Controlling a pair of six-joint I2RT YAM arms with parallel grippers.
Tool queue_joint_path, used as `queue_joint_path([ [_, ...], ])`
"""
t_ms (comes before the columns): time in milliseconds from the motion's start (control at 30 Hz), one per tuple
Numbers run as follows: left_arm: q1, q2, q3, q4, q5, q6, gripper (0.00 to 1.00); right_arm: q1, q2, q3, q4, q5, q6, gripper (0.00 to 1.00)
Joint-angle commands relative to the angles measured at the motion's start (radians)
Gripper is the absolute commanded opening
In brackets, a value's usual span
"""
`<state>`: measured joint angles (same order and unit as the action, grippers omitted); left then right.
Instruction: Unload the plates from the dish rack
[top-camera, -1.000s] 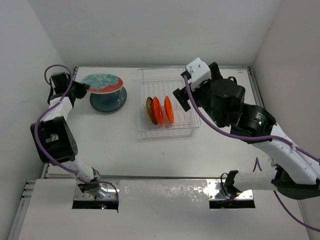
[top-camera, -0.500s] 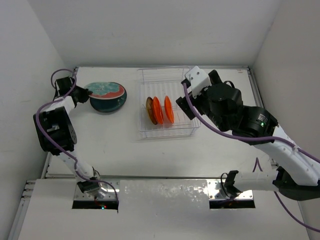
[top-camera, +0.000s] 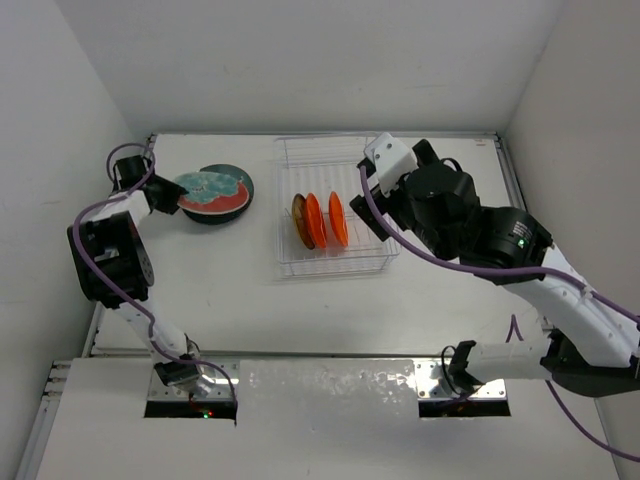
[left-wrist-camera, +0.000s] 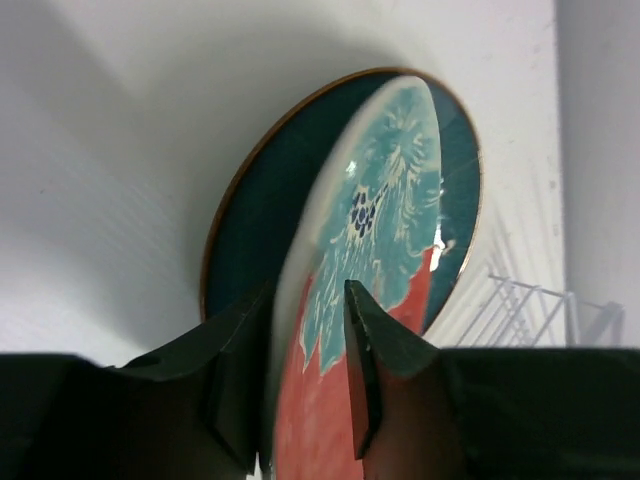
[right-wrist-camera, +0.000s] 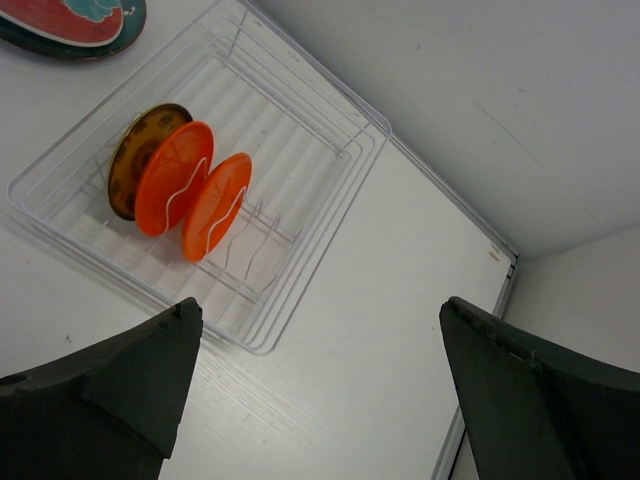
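Observation:
Next, my right gripper moves across to the left in the top view. It then goes down onto the upper rim of the orange plate below it, beside empty slots of the rack.
My left gripper (top-camera: 168, 197) is opening to let go of the rim of a red plate with teal blotches (top-camera: 212, 187), set down on a dark teal plate (top-camera: 218, 217) on the table at the back left. In the left wrist view the gripper (left-wrist-camera: 300, 370) is opening around the rim of the red plate (left-wrist-camera: 385, 215), with the dark teal plate (left-wrist-camera: 265, 215) behind it. The wire dish rack (top-camera: 335, 270) holds three small upright plates: a yellow-brown patterned one (top-camera: 299, 220) and two orange ones (top-camera: 315, 221) (top-camera: 338, 219). My right gripper (top-camera: 362, 208) is open and empty above the rack's right side.
The right wrist view shows the gripper (right-wrist-camera: 318, 310) spread wide over the rack (right-wrist-camera: 380, 130), with the patterned plate (right-wrist-camera: 135, 160) and orange plates (right-wrist-camera: 175, 178) (right-wrist-camera: 215, 205) in its near slots. White walls close the table at the back and both sides.
My left gripper has lowered the red and teal plate down onto the dark teal plate. My right arm has shifted slightly left over the rack.

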<state>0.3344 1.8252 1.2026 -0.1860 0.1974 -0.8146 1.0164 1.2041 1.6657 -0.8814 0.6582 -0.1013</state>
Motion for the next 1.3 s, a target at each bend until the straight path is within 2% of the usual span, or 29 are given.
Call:
queue_joint_path([
  [0,-0.044,0.029,0.124,-0.151,-0.027,0.017,0.35,-0.001,0.034,0.088,-0.043,0.034,0.034,0.98],
  [33,-0.054,0.042,0.146,-0.196,-0.045,0.022,0.42,-0.001,0.040,0.097,-0.065,0.035,0.040,0.99],
  [100,-0.069,0.068,0.188,-0.294,-0.072,0.023,0.50,-0.001,0.051,0.120,-0.077,0.035,0.051,0.99],
  [333,-0.083,0.110,0.281,-0.443,-0.167,0.008,0.73,-0.001,0.060,0.140,-0.099,0.024,0.064,0.99],
  [467,-0.086,0.177,0.371,-0.498,-0.150,0.009,0.75,-0.001,0.060,0.137,-0.100,0.020,0.058,0.99],
  [600,-0.103,0.229,0.439,-0.543,-0.155,-0.001,0.85,-0.001,0.066,0.138,-0.106,0.015,0.054,0.99],
  [667,-0.113,0.267,0.477,-0.558,-0.128,-0.012,0.85,-0.001,0.066,0.137,-0.106,0.015,0.052,0.99],
  [700,-0.124,0.299,0.495,-0.575,-0.122,-0.014,0.89,-0.001,0.068,0.137,-0.110,0.014,0.052,0.99],
  [800,-0.156,0.339,0.578,-0.644,-0.147,-0.015,0.90,-0.001,0.072,0.146,-0.125,0.014,0.055,0.99],
  [933,-0.167,0.324,0.585,-0.661,-0.191,-0.044,0.94,-0.001,0.069,0.152,-0.136,0.024,0.060,0.99],
  [1000,-0.167,0.318,0.578,-0.659,-0.193,-0.049,1.00,-0.001,0.058,0.146,-0.133,0.023,0.066,0.99],
  [1167,-0.163,0.330,0.612,-0.740,-0.289,-0.052,1.00,-0.007,0.066,0.092,-0.140,0.024,0.094,0.99],
  [1267,-0.158,0.304,0.601,-0.751,-0.348,-0.054,1.00,-0.102,0.155,0.109,-0.186,-0.098,0.219,0.99],
])
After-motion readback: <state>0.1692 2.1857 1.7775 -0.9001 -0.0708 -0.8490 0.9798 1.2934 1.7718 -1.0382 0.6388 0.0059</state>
